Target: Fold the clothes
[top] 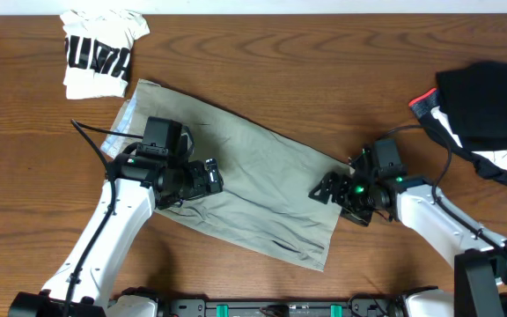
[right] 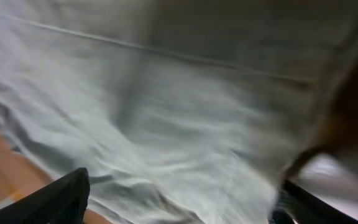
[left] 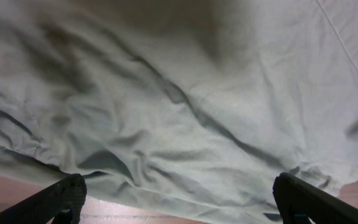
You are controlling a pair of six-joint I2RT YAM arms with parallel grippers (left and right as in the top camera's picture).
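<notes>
My right gripper lowers onto the shorts' leg hem (top: 338, 205) (right: 271, 180) nearest the clothes heap next, since its open fingers already stand on either side of that cloth edge.
The pale khaki shorts (top: 253, 180) lie spread flat across the middle of the table, folded into a long slanted band. My left gripper (top: 211, 178) is open over their left part, near the front edge of the cloth. In the left wrist view the wrinkled khaki cloth (left: 185, 106) fills the frame between my open fingers (left: 179, 199). My right gripper (top: 326, 190) is open at the shorts' right edge. The right wrist view is blurred and shows the cloth (right: 185, 124) between my spread fingers (right: 182, 199).
A folded white printed tee (top: 101, 53) lies at the back left corner. A heap of black and coloured clothes (top: 485, 106) sits at the right edge. Bare wooden table (top: 25, 194) lies left and in front of the shorts.
</notes>
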